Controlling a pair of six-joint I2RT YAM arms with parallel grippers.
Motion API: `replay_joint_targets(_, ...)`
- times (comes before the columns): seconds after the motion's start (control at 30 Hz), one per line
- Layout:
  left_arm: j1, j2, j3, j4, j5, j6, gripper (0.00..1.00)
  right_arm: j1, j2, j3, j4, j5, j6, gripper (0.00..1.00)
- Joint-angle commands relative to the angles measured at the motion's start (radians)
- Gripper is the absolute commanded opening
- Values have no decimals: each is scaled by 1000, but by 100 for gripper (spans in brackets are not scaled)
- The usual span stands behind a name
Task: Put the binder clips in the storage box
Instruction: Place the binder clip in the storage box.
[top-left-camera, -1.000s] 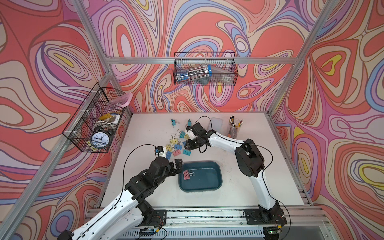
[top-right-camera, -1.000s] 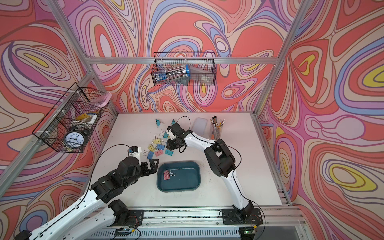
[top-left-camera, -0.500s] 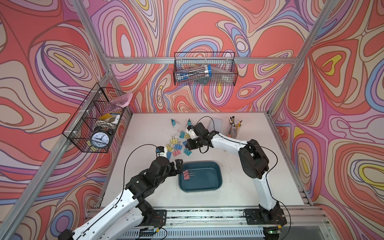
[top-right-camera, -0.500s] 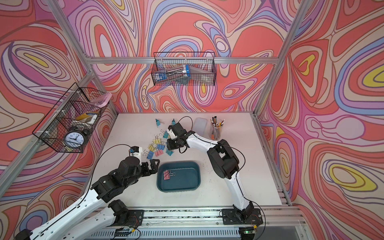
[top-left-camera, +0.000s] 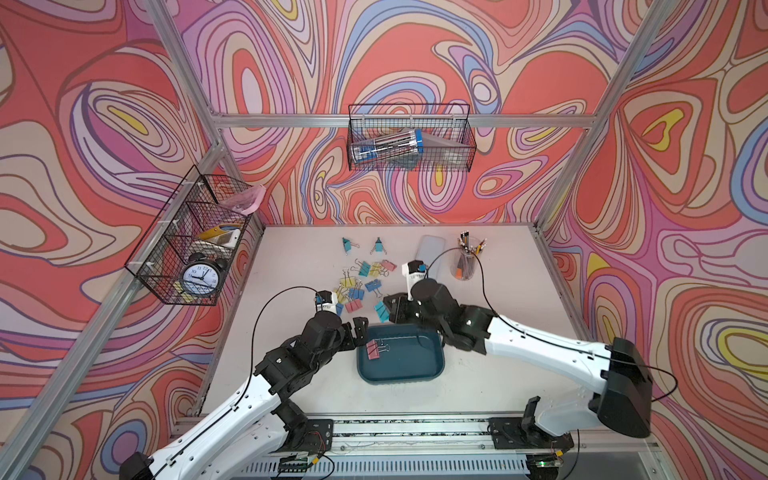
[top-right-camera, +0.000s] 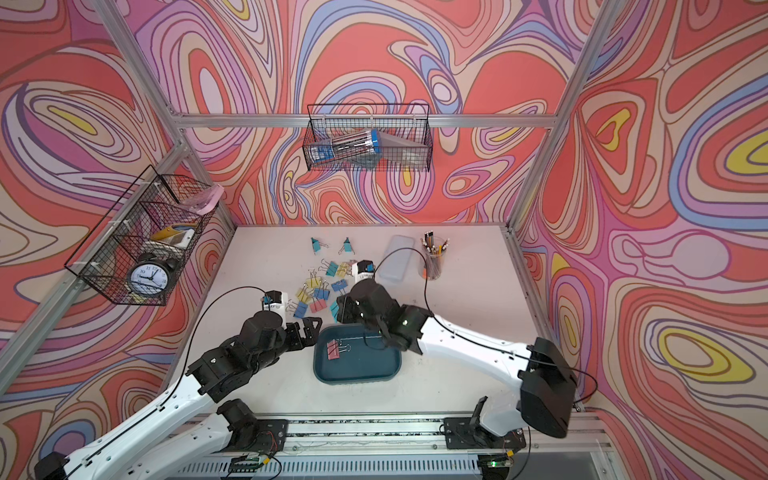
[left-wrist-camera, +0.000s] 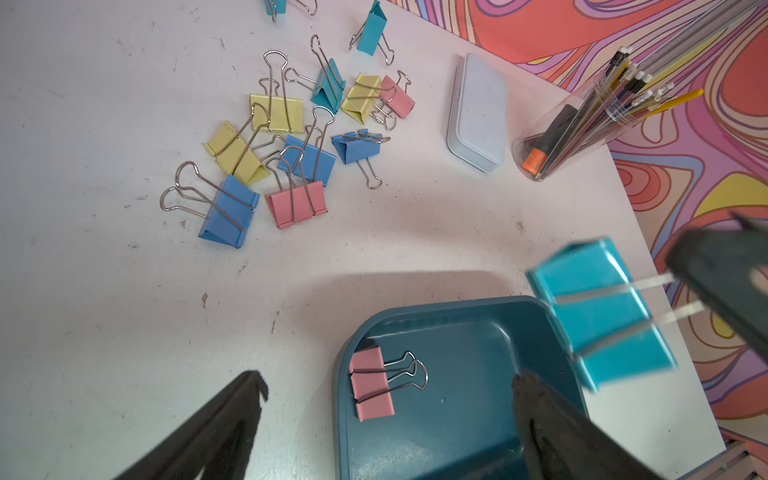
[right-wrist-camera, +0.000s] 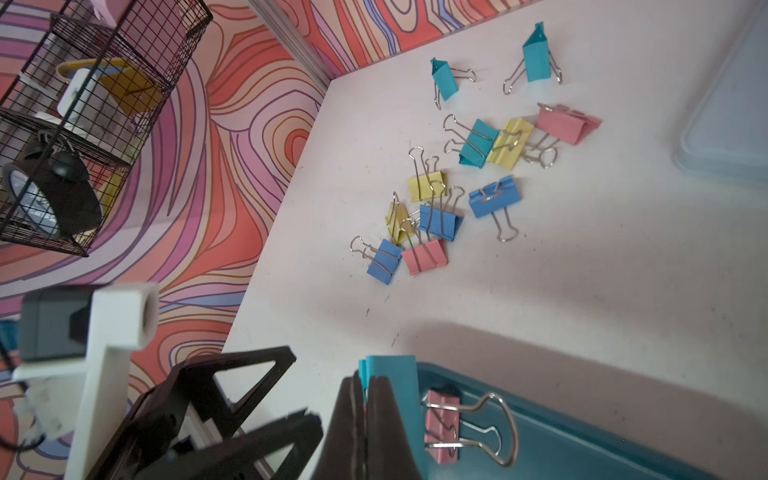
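I should next move my right gripper back and down to beside the pink clip's body and let go of the teal clip, because most of the box's bottom is empty.
The storage box (top-left-camera: 415, 368) (top-right-camera: 365, 368) is a dark teal tray at the front middle of the table, with one pink binder clip (top-left-camera: 374, 349) (left-wrist-camera: 372, 384) (right-wrist-camera: 442, 424) inside near its left wall. My right gripper (top-left-camera: 388, 309) (right-wrist-camera: 365, 386) is shut on a teal binder clip (top-left-camera: 380, 309) (left-wrist-camera: 598, 316) (right-wrist-camera: 392, 370), held over the box's far left corner. My left gripper (top-left-camera: 359, 328) (left-wrist-camera: 388, 379) is open at the box's left rim and holds nothing. Several more binder clips (top-left-camera: 361, 282) (left-wrist-camera: 282, 145) (right-wrist-camera: 457, 195) lie in a loose pile behind the box.
A pale closed case (top-left-camera: 430, 249) and a clear cup of pencils (top-left-camera: 467, 262) stand at the back right. Two teal clips (top-left-camera: 361, 245) lie apart near the back wall. Black wire baskets hang on the back wall (top-left-camera: 409, 141) and left wall (top-left-camera: 187, 245).
My right gripper closed on a teal clip at the pile and carried it forward to the box's far left corner. The left arm has stayed put.
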Motion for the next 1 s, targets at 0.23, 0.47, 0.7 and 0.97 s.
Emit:
replay_joint_targets(0.23,7,29,26,32,36,20,99,114,65,-216,75,295,388,0)
replay_joint_targets(0.47,7,25,24,19,31,18,99,114,205,-239,250,276,415,0)
replay_joint_targets(0.7,7,32,25,17,31,14,99,115,279,-248,301,246,451,0)
replay_joint_targets(0.97,6,50,26,18,23,5,99,122,258,-259,288,209,409,16)
